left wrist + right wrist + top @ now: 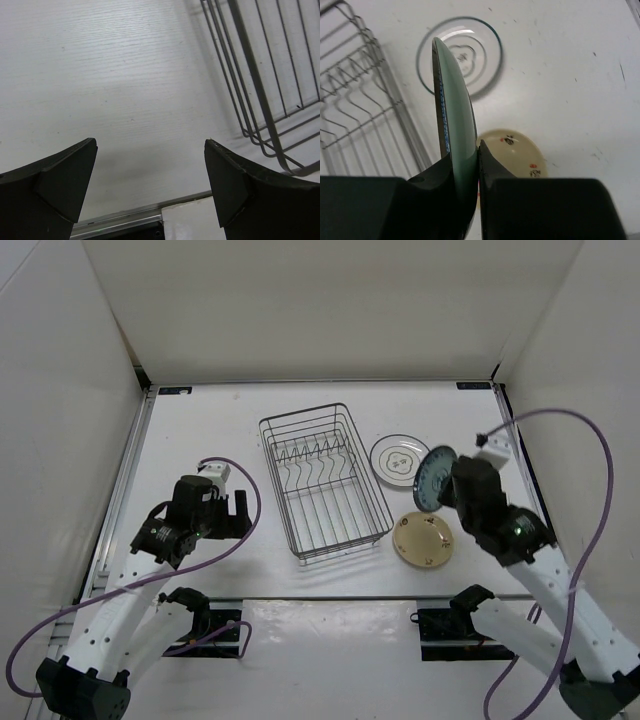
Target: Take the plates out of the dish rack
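Note:
I will move my right gripper back and down over the cream plate (424, 538) (520, 150), tilt the on-edge blue-teal plate flatter and let go of it.
The wire dish rack (322, 480) stands mid-table with no plates in it; its corner shows in the left wrist view (260, 100) and its side in the right wrist view (355, 100). The white plate with a dark ring (397, 459) (470, 55) lies flat right of the rack. The cream plate (424, 538) (520, 150) lies nearer, right of the rack. My right gripper (455, 490) (467, 160) is shut on the blue-teal plate (434, 480) (455, 115), holding it on edge above the table between the two other plates. My left gripper (238, 508) (150, 150) is open and empty, left of the rack.
White walls close in the table on the left, back and right. A metal rail (120, 222) runs along the near table edge below the left gripper. Purple cables (590, 470) loop from both arms.

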Robot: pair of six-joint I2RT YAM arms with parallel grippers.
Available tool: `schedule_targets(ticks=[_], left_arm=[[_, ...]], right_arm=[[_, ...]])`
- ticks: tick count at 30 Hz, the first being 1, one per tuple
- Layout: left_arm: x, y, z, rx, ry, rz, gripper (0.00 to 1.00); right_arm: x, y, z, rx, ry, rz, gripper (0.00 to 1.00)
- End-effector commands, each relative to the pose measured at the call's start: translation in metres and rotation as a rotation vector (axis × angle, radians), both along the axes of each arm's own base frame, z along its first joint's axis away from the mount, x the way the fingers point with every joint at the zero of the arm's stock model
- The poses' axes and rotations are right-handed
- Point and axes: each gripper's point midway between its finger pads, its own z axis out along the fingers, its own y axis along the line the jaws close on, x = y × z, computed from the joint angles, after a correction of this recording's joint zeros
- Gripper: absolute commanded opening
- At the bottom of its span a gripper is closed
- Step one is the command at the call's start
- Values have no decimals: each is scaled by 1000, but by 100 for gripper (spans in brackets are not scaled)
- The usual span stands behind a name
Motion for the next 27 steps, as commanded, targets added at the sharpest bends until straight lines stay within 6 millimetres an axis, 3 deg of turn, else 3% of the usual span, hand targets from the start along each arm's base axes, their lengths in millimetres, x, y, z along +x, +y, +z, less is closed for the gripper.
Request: schedule_targets(ticks=[1, 3, 6, 7, 8, 10, 11, 13, 14, 22, 24, 25, 27], left_arm=[[-1, -23, 3, -100, 0, -77, 99], [-1, -23, 2, -95, 7, -84, 99], [-1, -20, 1, -79, 8, -72, 99], [0, -19, 1, -73, 2, -70, 99], [0, -19, 0, -74, 2, -71, 99], [-1, -18, -1, -69, 7, -71, 99], [-1, -18, -2, -65, 9, -71, 99], [-1, -18, -2, -64, 16, -71, 99], [-1, -17, -2, -59, 16, -71, 99], [0, -15, -4, -50, 20, -63, 99], [0, -15, -5, -47, 22, -62, 99], [-1, -15, -5, -47, 25, -64, 99], [-1, -15, -5, -46, 28, -63, 99]], right_arm=[[-26, -22, -58, 59, 93, -113, 0], [-35, -30, -56, 144, 30, -147, 0], [-44, -38, -90, 199, 5, -182, 0], [-45, -41, -85, 231, -43, -193, 0], [-46, -42, -103, 217, -20, -200, 0], [-46, -41, -115, 229, -3, -204, 0], [-49, -33, -133, 240, 46, -179, 0], [-49, -29, -145, 282, 81, -198, 0], [-52, -26, -161, 298, 119, -197, 0], [-59, -27, -192, 426, 146, -285, 0], [-61, -25, -196, 437, 166, -291, 5], [-67, -25, -201, 441, 198, -301, 19], [-69, -24, -198, 462, 211, -311, 37]])
